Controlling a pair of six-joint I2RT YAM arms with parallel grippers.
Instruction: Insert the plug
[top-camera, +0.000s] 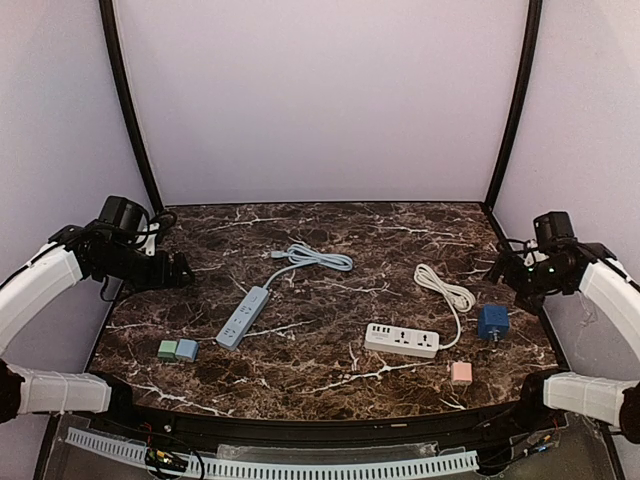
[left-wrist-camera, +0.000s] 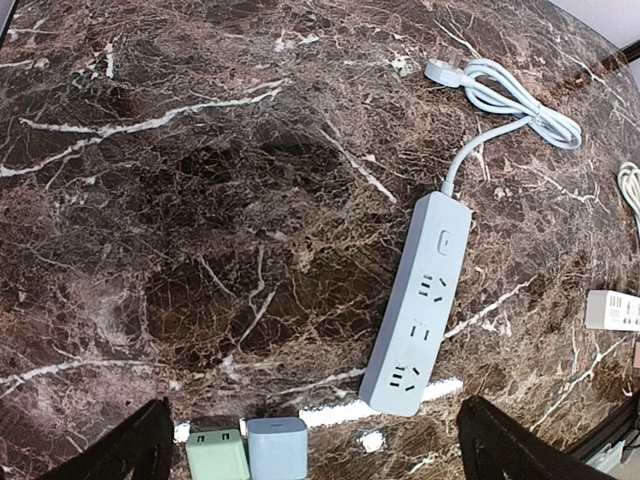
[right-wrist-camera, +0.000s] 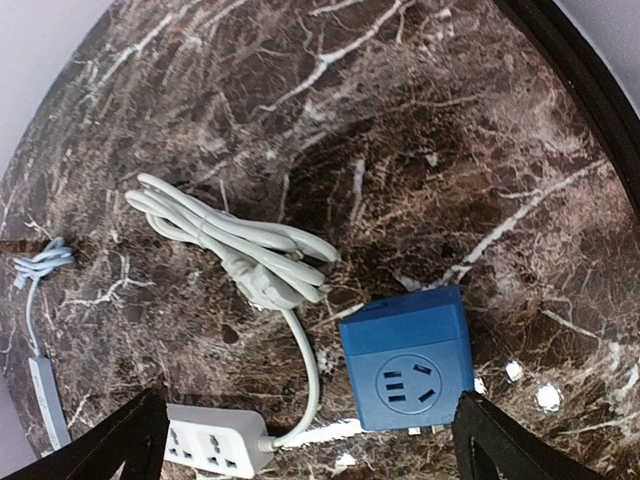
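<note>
My right gripper lowers onto the blue cube adapter (top-camera: 492, 321) (right-wrist-camera: 405, 357) next, one open finger down each side, since the cube is below, clear of the coiled cable.
A light blue power strip (top-camera: 244, 317) lies left of centre, sockets up; it also shows in the left wrist view (left-wrist-camera: 415, 305). A green plug (top-camera: 167, 350) and a light blue plug (top-camera: 187, 350) sit side by side at the front left, also in the left wrist view as the green plug (left-wrist-camera: 217, 455) and the light blue plug (left-wrist-camera: 277, 450). A white power strip (top-camera: 402, 340) lies right of centre. A blue cube adapter (top-camera: 492, 321) (right-wrist-camera: 405, 357) and a pink plug (top-camera: 461, 373) lie to the right. My left gripper (top-camera: 183, 270) (left-wrist-camera: 315, 425) and right gripper (top-camera: 498, 268) (right-wrist-camera: 305, 425) are open, empty, and raised above the table.
The blue strip's coiled cable (top-camera: 315, 258) (left-wrist-camera: 510, 95) lies behind it. The white strip's coiled cable (top-camera: 445, 288) (right-wrist-camera: 235, 245) lies behind that strip (right-wrist-camera: 215, 448) and the cube. Black frame posts (top-camera: 130, 110) and purple walls bound the marble table (top-camera: 330, 225).
</note>
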